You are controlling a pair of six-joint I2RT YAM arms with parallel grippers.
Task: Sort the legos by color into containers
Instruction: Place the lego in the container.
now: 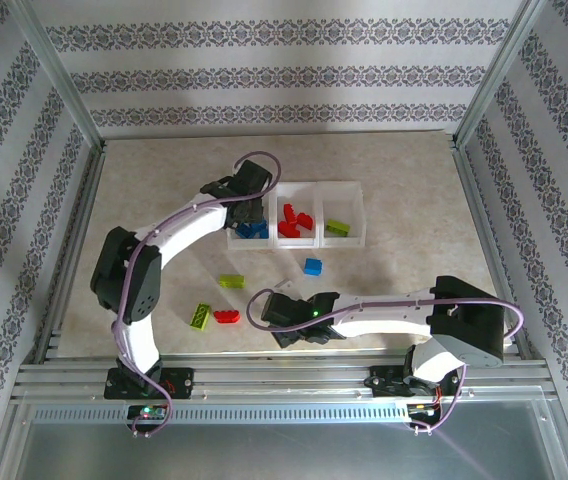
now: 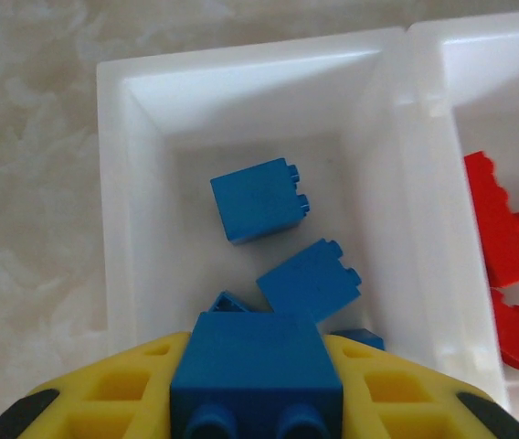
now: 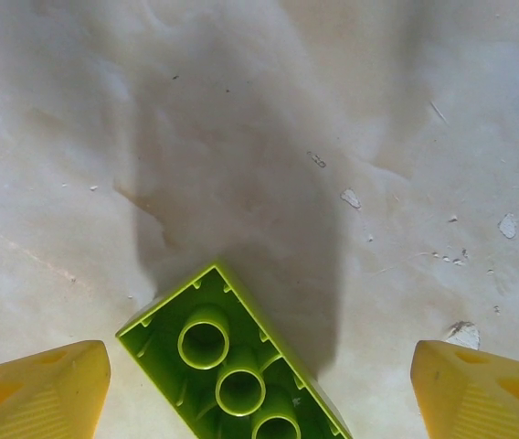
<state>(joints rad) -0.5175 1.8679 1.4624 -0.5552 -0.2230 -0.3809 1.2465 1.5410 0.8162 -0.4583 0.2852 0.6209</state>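
I need to move my left gripper outward next, to the far end of the blue legos' bin (image 2: pixel 255 151), and release the blue brick there, because the barer part of the bin's bottom is farther out.
The containers (image 1: pixel 348 190) are three joined white bins at the table's middle back. The left bin (image 2: pixel 141 229) holds blue legos (image 2: pixel 259 198), the middle one red legos (image 1: pixel 294 220) and the right one a lime brick (image 1: pixel 337 227). My left gripper (image 1: pixel 251 213) hangs over the left bin, shut on a blue brick (image 2: pixel 255 370) between its yellow fingers (image 2: pixel 104 393). My right gripper (image 3: pixel 259 393) is low over the table and open, with an upside-down lime brick (image 3: pixel 232 366) lying askew between its fingers (image 3: pixel 40 384). The left finger is close to that brick's corner, the right one farther off.
Loose on the table are a blue brick (image 1: pixel 312 266), two lime bricks (image 1: pixel 231 281) (image 1: pixel 202 316) and a red brick (image 1: pixel 227 317). Metal frame rails (image 1: pixel 74 250) border the table on both sides and along the front.
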